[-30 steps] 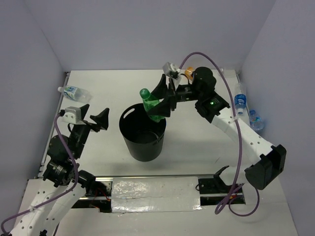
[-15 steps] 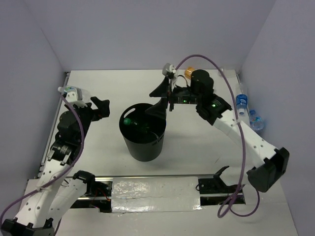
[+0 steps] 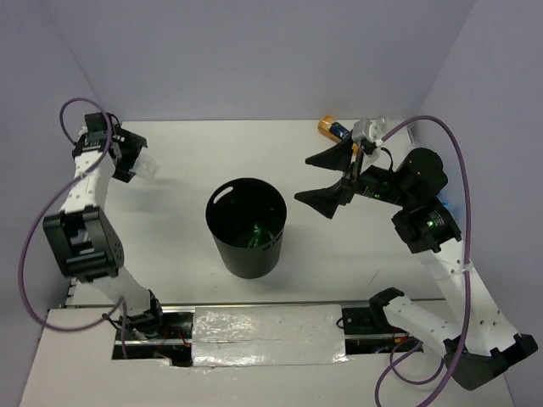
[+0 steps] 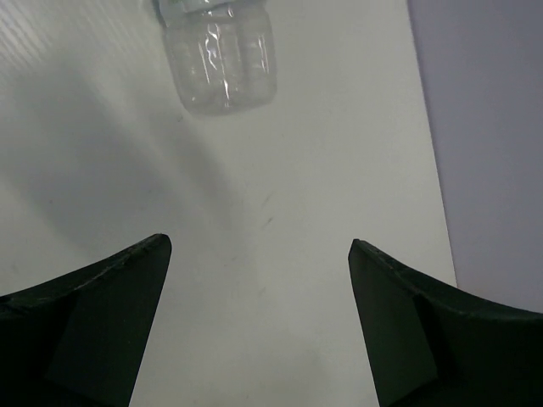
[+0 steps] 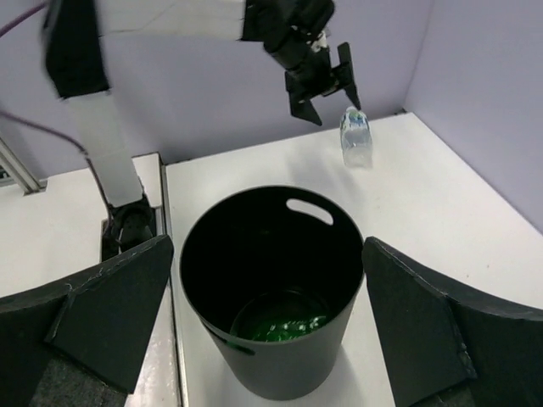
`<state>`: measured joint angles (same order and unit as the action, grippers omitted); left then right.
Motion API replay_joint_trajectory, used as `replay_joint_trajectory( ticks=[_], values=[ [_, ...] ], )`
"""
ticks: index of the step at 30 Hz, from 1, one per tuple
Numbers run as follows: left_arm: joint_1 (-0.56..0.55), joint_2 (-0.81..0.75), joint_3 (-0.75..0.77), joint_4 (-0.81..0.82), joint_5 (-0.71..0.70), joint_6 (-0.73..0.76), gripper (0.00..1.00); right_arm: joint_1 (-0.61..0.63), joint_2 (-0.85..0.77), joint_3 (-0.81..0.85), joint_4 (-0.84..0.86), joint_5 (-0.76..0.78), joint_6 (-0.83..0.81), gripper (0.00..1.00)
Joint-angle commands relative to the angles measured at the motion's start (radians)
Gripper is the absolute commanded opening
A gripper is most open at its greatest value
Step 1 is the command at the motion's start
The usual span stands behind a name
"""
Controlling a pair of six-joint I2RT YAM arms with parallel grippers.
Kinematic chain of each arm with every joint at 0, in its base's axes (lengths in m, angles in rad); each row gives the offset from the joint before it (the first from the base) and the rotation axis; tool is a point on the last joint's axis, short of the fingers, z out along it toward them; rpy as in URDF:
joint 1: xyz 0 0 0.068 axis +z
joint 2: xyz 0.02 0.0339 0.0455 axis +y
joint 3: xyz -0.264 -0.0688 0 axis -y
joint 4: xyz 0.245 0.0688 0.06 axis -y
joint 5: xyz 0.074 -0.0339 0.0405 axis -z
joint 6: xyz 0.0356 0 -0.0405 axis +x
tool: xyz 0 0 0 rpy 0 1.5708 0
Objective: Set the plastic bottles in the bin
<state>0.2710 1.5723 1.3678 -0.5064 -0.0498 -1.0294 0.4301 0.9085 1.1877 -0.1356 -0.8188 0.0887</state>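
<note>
My left gripper will go down next with its fingers open, one on each side of the bottom end of the clear bottle (image 3: 148, 165) (image 4: 222, 64), because that bottle is lying on the tabletop below the gripper.
The black bin (image 3: 246, 259) stands mid-table with a green bottle (image 3: 254, 234) lying at its bottom. From the right wrist view I look into the bin (image 5: 288, 365) and see the green bottle (image 5: 280, 322). My right gripper (image 3: 325, 179) hangs open and empty just right of the bin. At the far left my left gripper (image 3: 136, 159) is open above a clear bottle (image 4: 222, 64) lying on the table, not touching it. That clear bottle (image 5: 356, 140) also shows beyond the bin. An orange bottle (image 3: 333, 127) lies at the back.
Purple walls close in the table on the left, back and right. The clear bottle lies close to the left wall (image 4: 492, 127). My right arm (image 3: 424, 212) covers the right edge of the table. A metal rail (image 3: 271, 326) runs along the near edge.
My right gripper opened, the green bottle dropped into the bin, and that arm drew back to the right. My left arm swung to the far back left, over the clear bottle.
</note>
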Motion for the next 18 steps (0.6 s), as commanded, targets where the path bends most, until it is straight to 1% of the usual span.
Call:
replay_joint_trajectory(
  ticks=[1, 2, 3, 4, 5, 6, 7, 8, 9, 14, 18],
  values=[
    [0.01, 0.175, 0.221, -0.244, -0.065, -0.087, 0.99, -0.05, -0.014, -0.033, 0.042, -0.071, 0.045, 1.0],
    [0.013, 0.258, 0.259, -0.263, -0.085, -0.096, 0.99, -0.072, -0.017, -0.043, 0.048, -0.08, 0.048, 1.0],
    [0.02, 0.3, 0.305, -0.283, -0.096, -0.103, 0.99, -0.083, -0.02, -0.049, 0.054, -0.091, 0.058, 1.0],
    [0.025, 0.337, 0.394, -0.335, -0.105, -0.109, 0.99, -0.094, -0.02, -0.056, 0.059, -0.108, 0.063, 1.0],
    [0.03, 0.417, 0.437, -0.365, -0.117, -0.122, 0.99, -0.102, -0.02, -0.063, 0.065, -0.114, 0.066, 1.0],
    [0.037, 0.455, 0.521, -0.391, -0.116, -0.126, 0.99, -0.12, -0.019, -0.066, 0.065, -0.12, 0.066, 1.0],
    [0.039, 0.489, 0.56, -0.427, -0.113, -0.127, 0.99, -0.123, -0.019, -0.068, 0.07, -0.132, 0.069, 1.0],
    [0.042, 0.553, 0.595, -0.441, -0.111, -0.129, 1.0, -0.131, -0.017, -0.069, 0.074, -0.14, 0.071, 1.0],
    [0.046, 0.581, 0.65, -0.448, -0.113, -0.129, 0.99, -0.143, -0.014, -0.071, 0.077, -0.149, 0.078, 1.0],
    [0.074, 0.701, 0.698, -0.351, -0.058, -0.107, 0.99, -0.151, -0.006, -0.068, 0.079, -0.183, 0.095, 1.0],
    [0.089, 0.77, 0.726, -0.337, -0.022, -0.093, 0.99, -0.169, -0.013, -0.074, 0.082, -0.183, 0.101, 1.0]
  ],
)
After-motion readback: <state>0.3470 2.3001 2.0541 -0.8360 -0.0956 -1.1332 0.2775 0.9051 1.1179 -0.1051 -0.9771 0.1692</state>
